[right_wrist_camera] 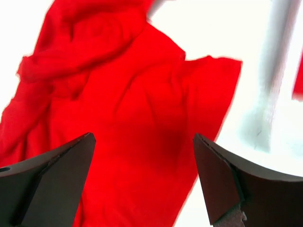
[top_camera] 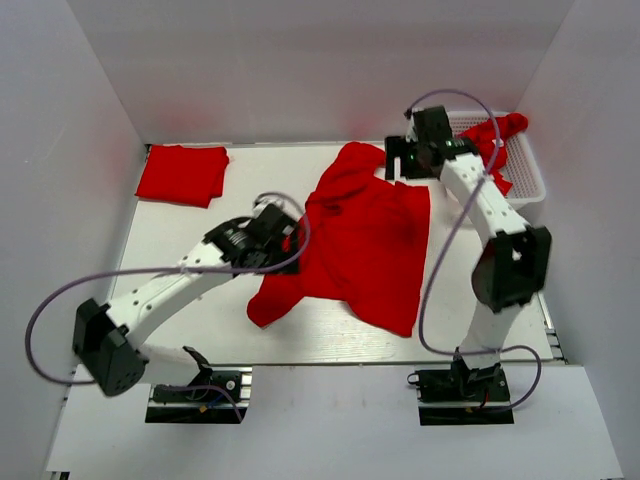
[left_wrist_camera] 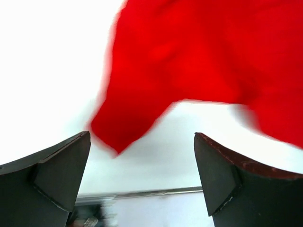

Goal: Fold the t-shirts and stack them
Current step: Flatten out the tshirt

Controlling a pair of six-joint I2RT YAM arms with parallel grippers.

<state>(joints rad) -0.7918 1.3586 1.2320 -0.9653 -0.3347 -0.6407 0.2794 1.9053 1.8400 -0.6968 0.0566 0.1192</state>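
Note:
The tip of the pointed flap (top_camera: 261,314) (left_wrist_camera: 115,139) sticks out from the red t-shirt over bare white table. My left gripper should move back and down onto that tip next.
A rumpled red t-shirt (top_camera: 370,245) lies spread in the middle of the table. At the far left corner lies a second t-shirt (top_camera: 182,175), folded into a flat rectangle. A third t-shirt (top_camera: 497,135) hangs out of the white basket (top_camera: 527,178). My left gripper (top_camera: 293,236) is open at the spread shirt's left edge; in the left wrist view a pointed flap of the shirt (left_wrist_camera: 128,125) lies just ahead of the gripper (left_wrist_camera: 142,158). My right gripper (top_camera: 396,160) hovers open over the shirt's far right corner, with red cloth (right_wrist_camera: 142,127) below the gripper (right_wrist_camera: 144,163) and nothing held.
The white lattice basket (right_wrist_camera: 267,111) stands at the far right corner, close beside the right wrist. White walls enclose the table on three sides. A metal rail (left_wrist_camera: 142,193) runs along the near table edge.

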